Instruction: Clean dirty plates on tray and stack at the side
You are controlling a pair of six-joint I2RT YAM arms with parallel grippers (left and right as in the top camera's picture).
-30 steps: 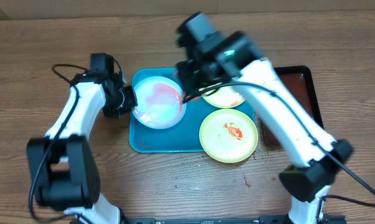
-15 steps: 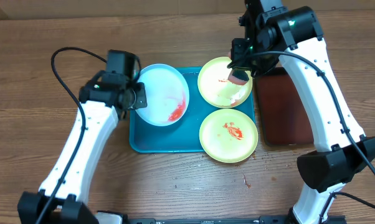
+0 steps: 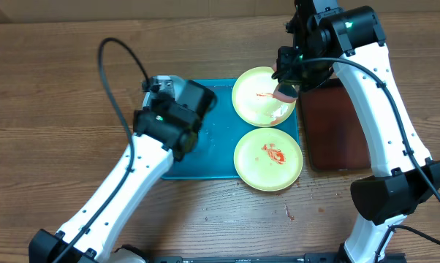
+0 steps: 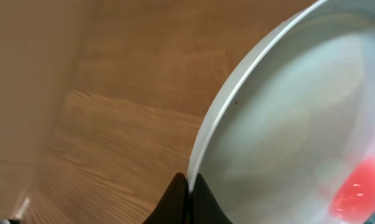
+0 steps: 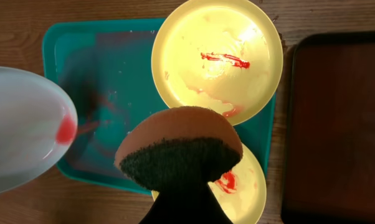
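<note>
My left gripper carries the plate to the left in the overhead view next, lowers it onto clear wooden table beside the tray (image 3: 101, 131) and releases it.
My left gripper (image 4: 189, 185) is shut on the rim of the light blue plate (image 4: 287, 124), which it holds lifted and tilted; a red sauce blob sits near the plate's lower side. From overhead the left arm (image 3: 175, 117) covers most of that plate (image 3: 158, 82). It also shows in the right wrist view (image 5: 19, 130). My right gripper (image 5: 181, 183) is shut on a brown sponge (image 5: 178, 143) above the far yellow-green plate (image 3: 256, 98), which has red smears. The near yellow-green plate (image 3: 268, 158) has a red smear. Both lie on the turquoise tray (image 3: 220, 139).
A dark brown-red tray (image 3: 340, 131) lies to the right of the turquoise tray, under the right arm. The left arm's black cable (image 3: 114, 80) loops over the wooden table at the left.
My left arm has swung in over the tray's left part with the blue plate, lifting and tilting it. The right gripper with the sponge has moved over the far yellow-green plate.
</note>
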